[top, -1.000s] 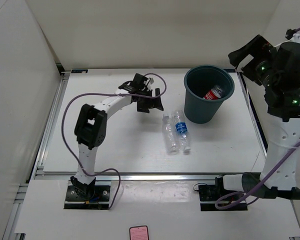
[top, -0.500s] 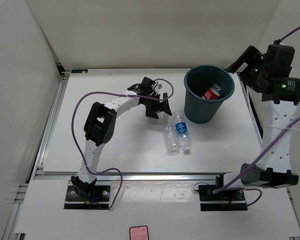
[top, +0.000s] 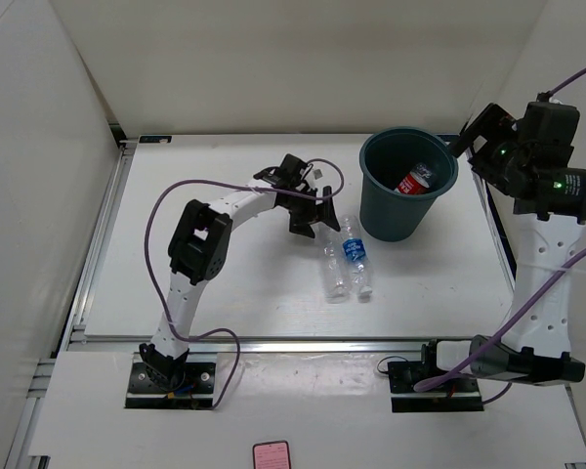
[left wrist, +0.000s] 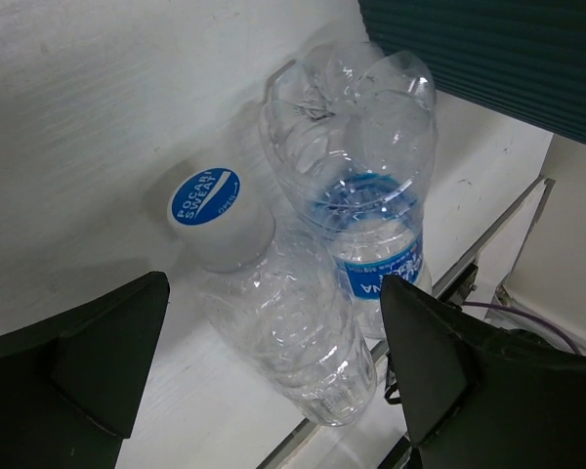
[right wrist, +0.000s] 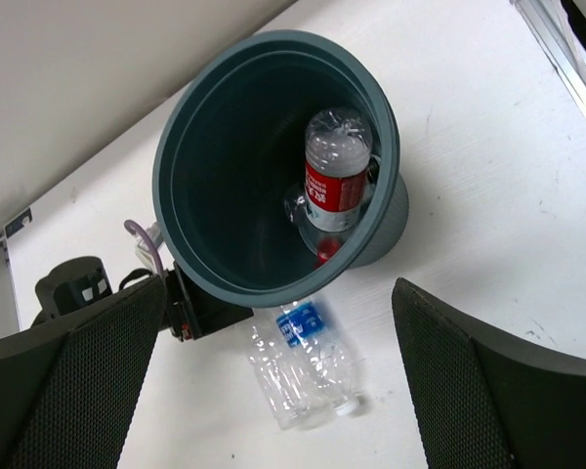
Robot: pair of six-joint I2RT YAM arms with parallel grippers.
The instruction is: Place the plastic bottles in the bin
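Note:
The unlabelled bottle's end (top: 327, 240) (left wrist: 244, 278) with the white cap lies just below the left gripper, between its open fingers, so the robot will lower that gripper onto it and close there.
The unlabelled bottle (top: 331, 264) and the blue-labelled bottle (top: 354, 256) lie side by side on the white table, just left of the teal bin (top: 407, 186). The red-labelled bottle (top: 417, 180) lies inside the bin, also in the right wrist view (right wrist: 334, 186). I cannot make out the short black-capped bottle. My left gripper (top: 313, 217) is open at the bottles' far end. In its wrist view, its jaws (left wrist: 273, 322) straddle the white-capped unlabelled bottle (left wrist: 283, 322), with the blue-labelled one (left wrist: 366, 186) beside it. My right gripper (top: 472, 135) is open and empty, high beside the bin (right wrist: 225, 127).
White walls enclose the table on the left, back and right. Metal rails (top: 273, 340) run along the table's edges. The left arm's purple cable (top: 151, 220) loops over the table. A pink object (top: 272, 454) lies on the near ledge between the arm bases.
My left gripper has moved right and down to the bottles' far end. My right arm has shifted slightly beside the bin. The bottles have not moved.

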